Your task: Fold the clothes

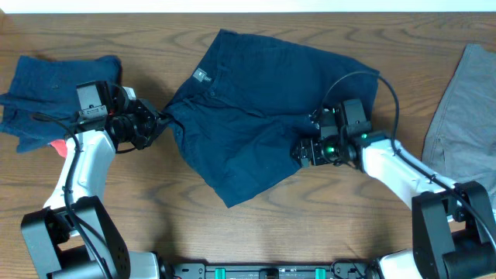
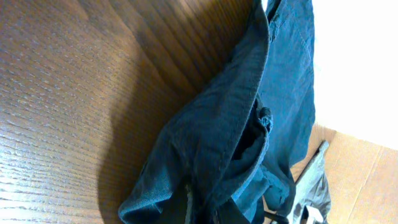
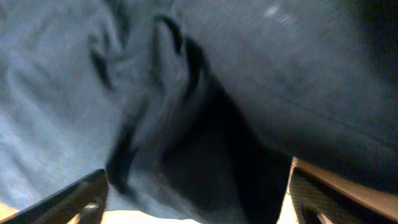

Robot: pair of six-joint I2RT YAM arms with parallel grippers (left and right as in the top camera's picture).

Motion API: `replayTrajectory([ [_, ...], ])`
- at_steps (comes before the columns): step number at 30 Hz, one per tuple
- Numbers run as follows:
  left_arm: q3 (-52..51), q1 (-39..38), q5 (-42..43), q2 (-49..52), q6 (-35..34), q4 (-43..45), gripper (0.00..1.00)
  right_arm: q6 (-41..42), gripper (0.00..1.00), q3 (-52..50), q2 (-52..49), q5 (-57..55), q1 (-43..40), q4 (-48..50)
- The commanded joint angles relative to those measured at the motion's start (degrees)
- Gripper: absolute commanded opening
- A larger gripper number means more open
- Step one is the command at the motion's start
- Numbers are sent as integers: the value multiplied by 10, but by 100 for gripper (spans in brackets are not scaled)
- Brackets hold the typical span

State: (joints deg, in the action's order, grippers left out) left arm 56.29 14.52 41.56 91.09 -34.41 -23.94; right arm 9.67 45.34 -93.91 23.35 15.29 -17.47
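Note:
The waistband cloth hangs bunched above the table. My left gripper needs to move back and down toward the wood [image 1: 175, 160] beside the shorts' outer edge to release the cloth.
The dark navy shorts [image 1: 256, 116] lie spread on the middle of the wooden table, with the pale waistband label [image 1: 200, 75] at the upper left. My left gripper [image 1: 160, 122] is at the shorts' left edge. In the left wrist view the cloth [image 2: 249, 124] is bunched in its jaws [image 2: 199, 208], which are shut on it. My right gripper [image 1: 304, 152] rests on the shorts' right leg. In the right wrist view its fingers [image 3: 199, 202] are spread wide, with navy cloth [image 3: 186, 74] between them but not pinched.
A second dark navy garment [image 1: 46, 85] lies crumpled at the far left behind my left arm, with a small red thing [image 1: 58, 146] beside it. A grey garment [image 1: 465, 101] lies at the right edge. Bare wood table [image 1: 139, 201] runs along the front.

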Motion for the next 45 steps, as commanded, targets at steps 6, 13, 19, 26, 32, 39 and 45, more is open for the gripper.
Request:
replayTrajectory([
  [6,-2,1,-7,-5,16,-27,7,49,1,-2,3,119,6,-16],
  [13,-2,1,-24,-5,49,-62,6,3,1,245,34,239,-44,-359],
  [19,-2,1,-49,-5,58,-95,6,5,17,440,32,173,-75,-478],
  [26,-3,1,-52,-5,63,-96,6,-11,43,433,21,50,-69,-464],
  [32,-3,1,-52,-5,63,-94,7,-53,43,397,17,14,-49,-624],
  [39,-3,1,-52,-5,63,-94,6,-48,55,305,17,-50,-13,-635],
  [45,-3,1,-52,-5,63,-94,6,-40,66,168,17,-38,-7,-486],
])
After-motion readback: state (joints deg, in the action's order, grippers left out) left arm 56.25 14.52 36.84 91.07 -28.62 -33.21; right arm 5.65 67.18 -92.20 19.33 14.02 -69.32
